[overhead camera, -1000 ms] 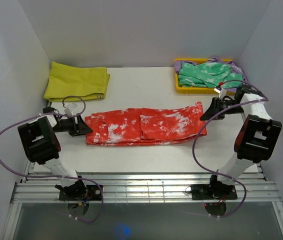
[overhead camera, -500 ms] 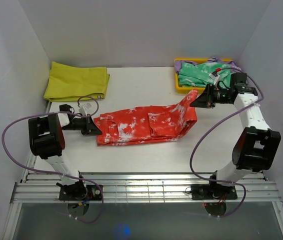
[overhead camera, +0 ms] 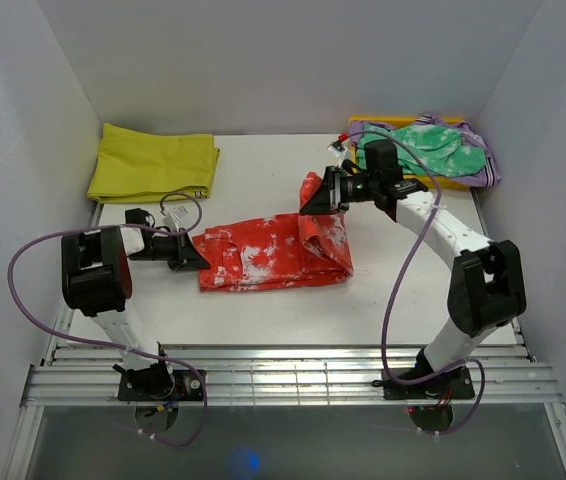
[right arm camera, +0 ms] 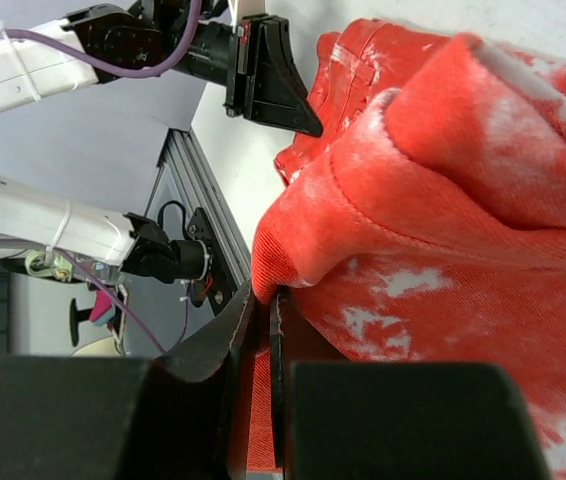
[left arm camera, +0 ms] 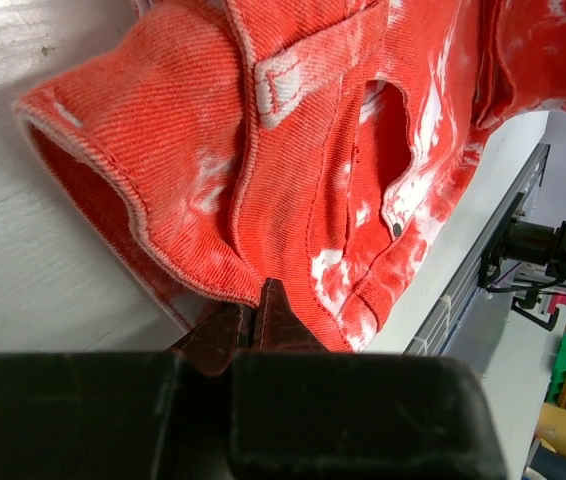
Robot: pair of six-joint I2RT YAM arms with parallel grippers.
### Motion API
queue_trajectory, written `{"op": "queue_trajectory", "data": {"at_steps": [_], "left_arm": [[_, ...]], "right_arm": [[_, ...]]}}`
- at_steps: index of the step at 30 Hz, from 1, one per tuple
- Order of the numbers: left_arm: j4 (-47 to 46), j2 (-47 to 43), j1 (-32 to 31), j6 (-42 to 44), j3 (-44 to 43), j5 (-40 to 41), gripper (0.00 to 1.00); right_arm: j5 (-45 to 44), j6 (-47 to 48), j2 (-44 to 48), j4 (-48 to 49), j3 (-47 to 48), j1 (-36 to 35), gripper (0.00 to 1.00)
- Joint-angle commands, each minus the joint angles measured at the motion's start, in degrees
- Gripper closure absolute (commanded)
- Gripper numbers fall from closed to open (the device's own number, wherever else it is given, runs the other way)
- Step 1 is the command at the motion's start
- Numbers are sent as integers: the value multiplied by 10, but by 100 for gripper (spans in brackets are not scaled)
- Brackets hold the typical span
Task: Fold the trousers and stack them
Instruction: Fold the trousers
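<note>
The trousers' leg end hangs doubled over the trousers point(overhead camera: 273, 250), so I will move my right gripper to the right in the top view and down, and release it on the bare table.
The red-orange, white-blotched trousers point(overhead camera: 273, 250) lie across the middle of the table, their right end lifted and carried over toward the left. My right gripper point(overhead camera: 315, 203) is shut on that raised leg end point(right arm camera: 383, 170), held above the cloth. My left gripper point(overhead camera: 200, 258) is shut on the waist edge point(left arm camera: 223, 285) at the left end, low on the table. In the right wrist view the left gripper point(right arm camera: 303, 120) shows beyond the cloth fold.
A folded yellow cloth point(overhead camera: 153, 163) lies at the back left. A yellow tray point(overhead camera: 363, 180) at the back right holds a green mottled garment point(overhead camera: 433, 145) and purple fabric. Walls close in on both sides, and a metal rail point(overhead camera: 283, 375) runs along the front.
The left gripper has shut on the waist edge. The right arm has swung left, carrying the leg end up and over, so the trousers lie about two-thirds as long as before.
</note>
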State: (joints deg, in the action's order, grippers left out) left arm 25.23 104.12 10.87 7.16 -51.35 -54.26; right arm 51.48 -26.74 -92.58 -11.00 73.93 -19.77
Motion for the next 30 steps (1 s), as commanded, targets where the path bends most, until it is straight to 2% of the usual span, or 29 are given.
{"op": "queue_trajectory", "data": {"at_steps": [1,8,13,16,20,23,24,26,27,30], "left_arm": [[-27,13,-8,-3,6,-7,100],[-47,17,-9,-17,20,-28,100],[-45,14,-8,-16,23,-11,100],[-25,7,5,-10,15,-10,100],[19,-12,34,20,-3,20,100],[50,-31,62,52,-18,46,100],[65,-37,67,72,-21,52,100],[71,-48,69,86,-23,79,100],[76,-58,70,92,-21,85,100],[82,-65,71,102,-16,105,100]], "right_arm": [[-33,-77,-35,96,29,-52,92],[-59,-88,-138,100,120,-141,92],[-57,-40,-149,61,158,-129,92],[-52,5,-134,-16,189,-96,92],[-53,124,-82,-150,195,-3,92],[-84,219,-41,-265,163,69,92],[-99,281,-31,-289,136,88,92],[-138,340,-5,-329,98,133,92],[-158,391,3,-335,57,145,92],[-225,447,23,-330,-5,186,92]]}}
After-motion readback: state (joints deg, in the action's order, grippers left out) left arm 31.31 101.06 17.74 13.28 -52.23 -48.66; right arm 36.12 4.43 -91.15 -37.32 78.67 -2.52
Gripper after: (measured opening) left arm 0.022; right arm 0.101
